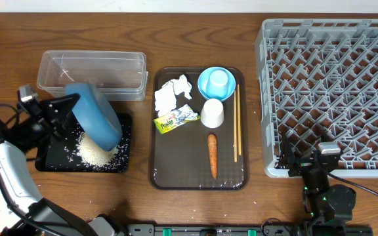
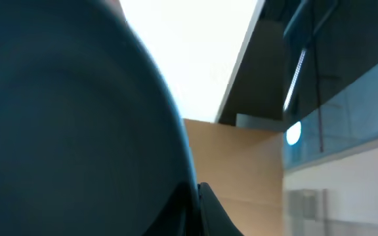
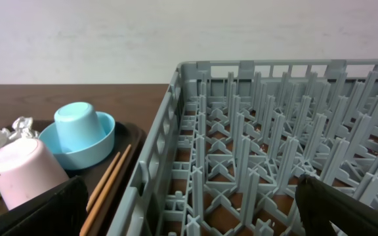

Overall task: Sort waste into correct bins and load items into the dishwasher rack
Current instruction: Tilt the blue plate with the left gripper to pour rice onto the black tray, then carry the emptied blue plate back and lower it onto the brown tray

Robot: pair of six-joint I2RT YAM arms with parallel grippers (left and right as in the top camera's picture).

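Next, my left gripper levels the dish (image 1: 97,113) and moves across and down to release, as the brown tray's bare bottom lies below, to its right in the overhead view.
My left gripper (image 1: 71,105) is shut on the rim of the dark-blue dish (image 1: 97,113), held tilted steeply over the black tray bin (image 1: 51,160). A heap of rice (image 1: 97,154) lies in that tray under the dish. In the left wrist view the dish (image 2: 64,118) fills the left side, pinched at the gripper (image 2: 197,203). The clear tub (image 1: 90,72) stands behind. My right gripper (image 1: 307,160) stands open at the near edge of the grey rack (image 1: 333,85), nothing between its fingers (image 3: 44,210).
The brown serving tray (image 1: 182,177) holds tissues (image 1: 169,95), a wrapper (image 1: 174,118), a white cup (image 1: 212,113), a light-blue bowl (image 1: 216,83), chopsticks (image 1: 237,124) and a carrot (image 1: 212,156). Stray rice grains dot the table near the black tray.
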